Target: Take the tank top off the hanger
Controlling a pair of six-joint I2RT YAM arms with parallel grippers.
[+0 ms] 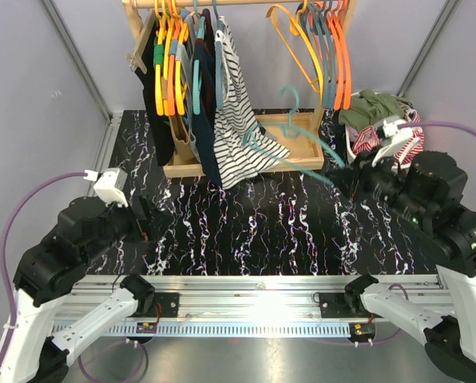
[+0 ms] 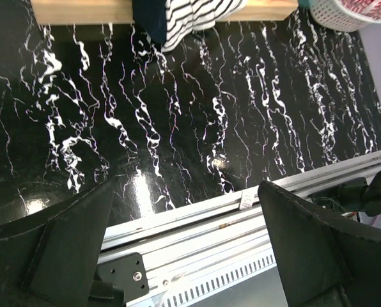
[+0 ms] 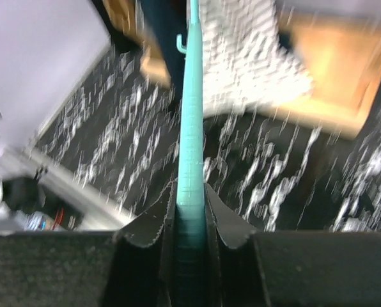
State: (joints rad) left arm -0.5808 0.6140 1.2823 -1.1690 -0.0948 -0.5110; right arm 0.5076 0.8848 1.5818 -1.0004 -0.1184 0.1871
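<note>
The empty hanger moves outward in my right gripper next, its hook turns over the free rod beside the bare hangers, lying outward of it, for release.
My right gripper (image 1: 348, 171) is shut on one arm of a teal hanger (image 1: 290, 136) and holds it above the black marble table. In the right wrist view the hanger (image 3: 190, 115) runs straight out from between my shut fingers (image 3: 190, 198). It carries no garment that I can see. Its far end overlaps the hem of a black-and-white striped tank top (image 1: 239, 120), which hangs from the wooden rack (image 1: 302, 155). The top also shows in the left wrist view (image 2: 190, 16) and, blurred, in the right wrist view (image 3: 241, 57). My left gripper (image 1: 146, 214) is open and empty, low at the left (image 2: 187, 185).
Dark garments on orange and yellow hangers (image 1: 170, 72) fill the rack's left end. Several bare orange, yellow and grey hangers (image 1: 326, 48) hang at its right end. A white basket of clothes (image 1: 382, 132) stands at the right. An aluminium rail (image 1: 254, 287) runs along the near edge.
</note>
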